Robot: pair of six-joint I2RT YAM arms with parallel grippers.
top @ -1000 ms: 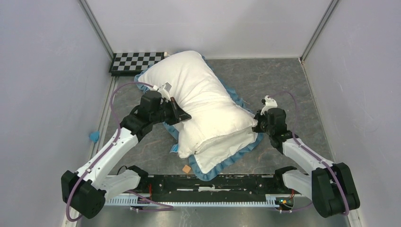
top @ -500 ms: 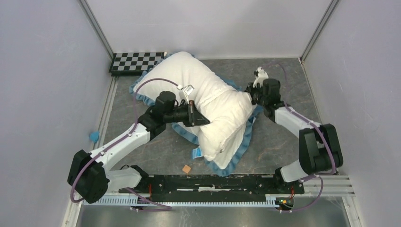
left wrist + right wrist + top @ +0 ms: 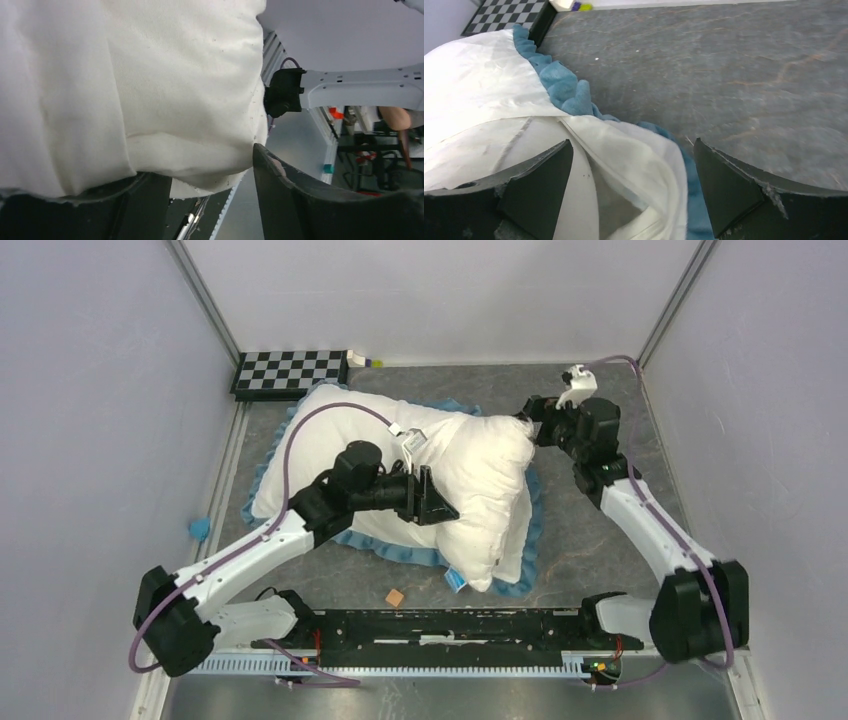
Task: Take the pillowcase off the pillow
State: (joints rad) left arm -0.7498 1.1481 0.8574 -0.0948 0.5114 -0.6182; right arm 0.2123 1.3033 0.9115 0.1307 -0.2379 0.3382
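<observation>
My right gripper will next move back toward my base to the middle of the pillow's seam edge [image 3: 515,492], straddling loose folds.
The plump off-white pillow [image 3: 480,465] lies across the middle of the table on the pillowcase [image 3: 385,543], whose blue ruffled trim shows all round it. How much of the pillow is inside the cover I cannot tell. My left gripper [image 3: 440,505] is at the pillow's near side, open. In the left wrist view its jaws [image 3: 205,170] stand apart, with speckled white fabric [image 3: 165,90] sagging over the left finger. My right gripper [image 3: 528,427] is at the far right corner. Its jaws [image 3: 633,150] are wide open, with loose white folds and blue trim [image 3: 569,95] between them.
A checkerboard [image 3: 290,370] lies at the back left, with a small white and yellow-green object [image 3: 365,361] beside it. A small brown cube [image 3: 396,596] sits near the front rail [image 3: 450,625]. A blue scrap [image 3: 199,529] lies by the left wall. Walls close in three sides.
Both grippers have gone from shut to open and let go of the fabric. The pillow dropped flat and swung to the left. The right gripper moved farther back.
</observation>
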